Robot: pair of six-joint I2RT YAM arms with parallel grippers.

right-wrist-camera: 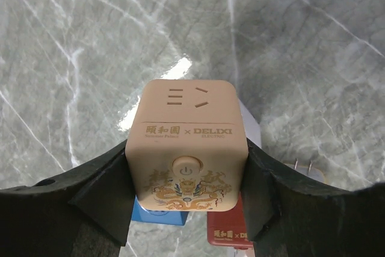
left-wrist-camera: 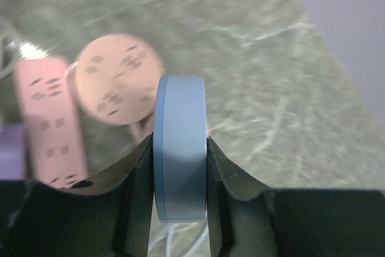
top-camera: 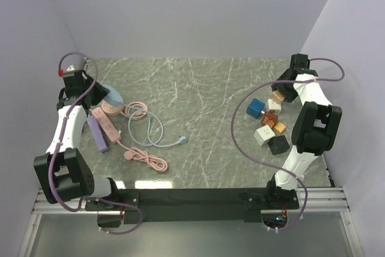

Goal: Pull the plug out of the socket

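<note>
My left gripper is holding the round socket, and its plug is already loose. My left gripper should next move down and back to the edge of the pink strip and let go of the round socket partly on top of it.
My left gripper (top-camera: pixel 96 91) is shut on a pale blue round socket (top-camera: pixel 112 95), held on edge between the fingers in the left wrist view (left-wrist-camera: pixel 179 167). Its pale blue cable (top-camera: pixel 157 132) runs to a plug (top-camera: pixel 182 141) lying loose on the table. My right gripper (top-camera: pixel 281 92) is shut on a beige cube socket (right-wrist-camera: pixel 187 148) and holds it above the table. The cube's power button and one empty outlet face the camera. No plug shows in either held socket.
A pink round socket (left-wrist-camera: pixel 119 87), a pink strip (left-wrist-camera: pixel 49 118) and a purple strip (top-camera: pixel 96 132) lie by the left gripper, with a coiled pink cable (top-camera: pixel 147 159). Blue (top-camera: pixel 257 108), white, red (top-camera: pixel 267 118), orange and black (top-camera: pixel 278 144) cubes lie below the right gripper.
</note>
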